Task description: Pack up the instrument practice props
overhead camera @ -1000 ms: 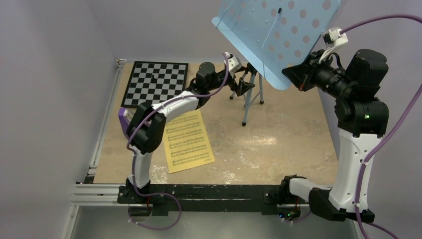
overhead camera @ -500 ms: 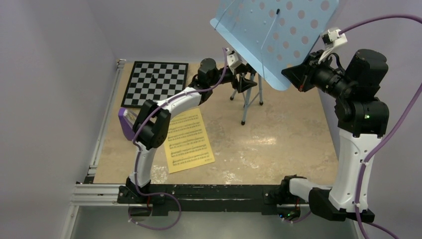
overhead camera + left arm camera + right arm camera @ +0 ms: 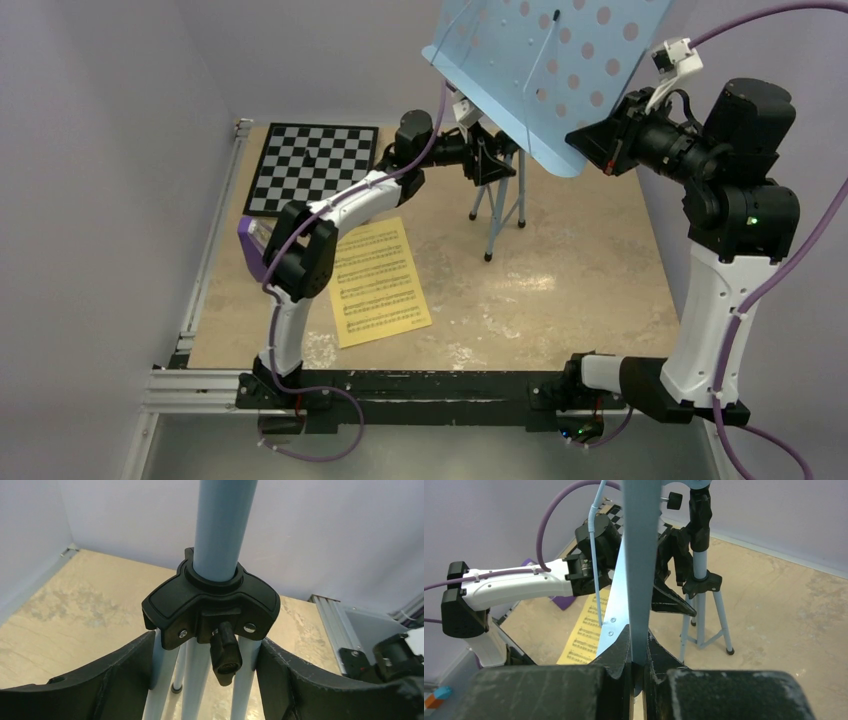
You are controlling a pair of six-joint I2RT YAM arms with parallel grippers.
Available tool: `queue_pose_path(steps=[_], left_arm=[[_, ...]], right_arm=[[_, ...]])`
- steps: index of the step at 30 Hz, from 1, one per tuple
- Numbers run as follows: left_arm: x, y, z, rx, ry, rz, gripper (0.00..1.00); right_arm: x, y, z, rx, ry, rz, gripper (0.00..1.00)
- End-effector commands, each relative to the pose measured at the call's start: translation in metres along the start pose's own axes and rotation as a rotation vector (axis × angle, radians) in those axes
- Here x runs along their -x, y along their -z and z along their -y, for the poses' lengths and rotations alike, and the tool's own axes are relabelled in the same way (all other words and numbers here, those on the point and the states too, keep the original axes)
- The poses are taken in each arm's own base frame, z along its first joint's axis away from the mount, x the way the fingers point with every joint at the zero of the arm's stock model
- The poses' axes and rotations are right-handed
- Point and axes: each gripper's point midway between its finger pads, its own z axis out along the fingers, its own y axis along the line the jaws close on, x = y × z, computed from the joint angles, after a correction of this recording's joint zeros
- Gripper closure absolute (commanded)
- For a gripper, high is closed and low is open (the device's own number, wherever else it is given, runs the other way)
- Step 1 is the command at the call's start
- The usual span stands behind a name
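I will next lower the tray's side edge with my right gripper toward the bare tabletop [image 3: 590,212] beside the tripod, which is below my right gripper, and release my hold.
The light blue music stand's hole-dotted tray [image 3: 545,70] is tilted high at the back, and my right gripper [image 3: 592,150] is shut on its lower right edge [image 3: 640,555]. My left gripper [image 3: 490,160] sits just under the black leg hub [image 3: 210,605], with its fingers [image 3: 130,675] pressed against the outer tripod legs [image 3: 245,680], which stand close together. The yellow sheet of printed music [image 3: 378,283] lies flat on the table beside the left arm. The purple metronome [image 3: 250,240] peeks out behind the left arm's elbow.
A black-and-white checkerboard [image 3: 313,165] lies at the back left. Walls close in the table on the left, back and right. A metal rail [image 3: 210,250] runs along the left edge. The stand's feet [image 3: 488,255] rest near the table's middle back.
My left gripper has reached in under the hub and narrowed onto the tripod legs, which have drawn together. My right gripper and the tray have shifted slightly up.
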Motion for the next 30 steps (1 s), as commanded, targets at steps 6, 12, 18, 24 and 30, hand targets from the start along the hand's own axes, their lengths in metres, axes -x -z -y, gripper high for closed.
queue_pose_path(steps=[6,12,18,24,30], left_arm=[[0.082,0.024,0.085,-0.088,0.124,0.036,1.0],[0.091,0.029,0.096,-0.051,0.213,0.003,1.0],[0.054,0.04,0.088,0.066,0.351,-0.095,1.0],[0.031,0.048,0.068,0.212,0.419,-0.126,1.0],[0.009,0.047,0.056,0.32,0.526,-0.18,1.0]], right_arm=[[0.065,0.027,-0.02,-0.023,0.183,0.245,1.0],[0.086,0.025,-0.001,-0.117,0.173,0.315,1.0],[0.062,0.004,0.04,-0.231,0.087,0.244,1.0],[0.015,-0.021,0.078,-0.272,-0.031,0.135,1.0],[-0.011,-0.039,0.125,-0.338,-0.128,0.07,1.0]])
